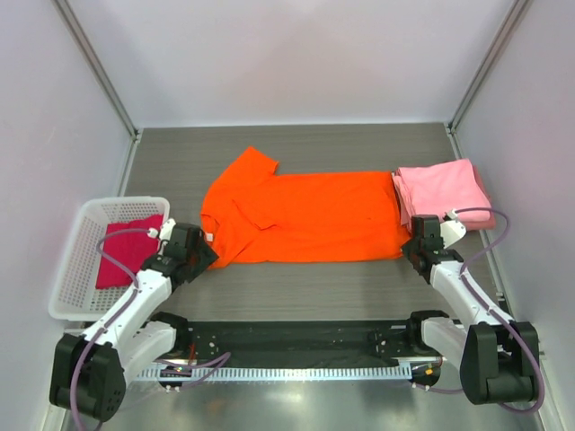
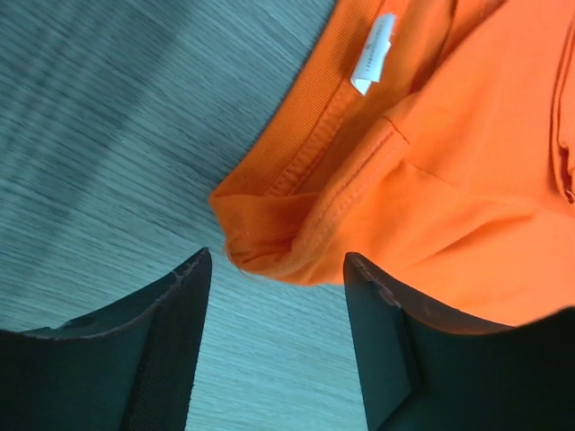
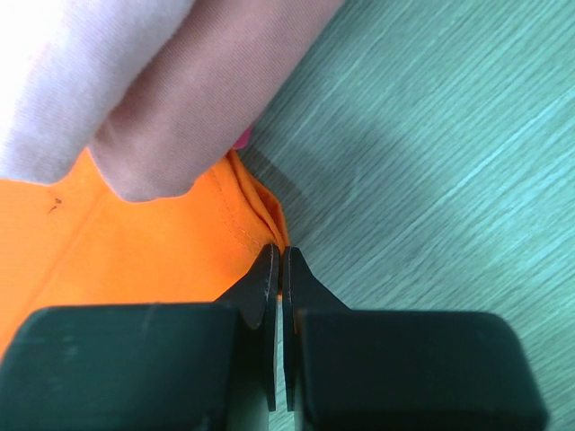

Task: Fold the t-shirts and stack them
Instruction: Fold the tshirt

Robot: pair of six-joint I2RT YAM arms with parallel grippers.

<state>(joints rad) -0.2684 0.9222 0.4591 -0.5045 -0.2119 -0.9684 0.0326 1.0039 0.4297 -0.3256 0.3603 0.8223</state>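
Observation:
The pink stack overlaps the t-shirt's hem, so my right gripper will next pull the hem corner back onto the bare tabletop toward my base and let it go.
A bright orange t-shirt (image 1: 305,215) lies spread across the middle of the table, its collar end to the left. My left gripper (image 1: 205,254) sits at that near-left corner. In the left wrist view its jaws (image 2: 277,256) stand open, with the rolled orange edge (image 2: 269,242) just at the fingertips and the right finger resting over the cloth. My right gripper (image 1: 411,249) is shut on the shirt's near-right hem corner (image 3: 260,220), its tips (image 3: 280,251) pinching the orange cloth. Folded light pink t-shirts (image 1: 442,189) lie stacked at the right, overlapping the orange hem (image 3: 117,90). A magenta t-shirt (image 1: 130,250) rests in the basket.
A white lattice basket (image 1: 67,256) stands at the table's left edge beside my left arm. The white neck label (image 2: 373,54) of the orange shirt shows inside the collar. Grey walls enclose the table on three sides.

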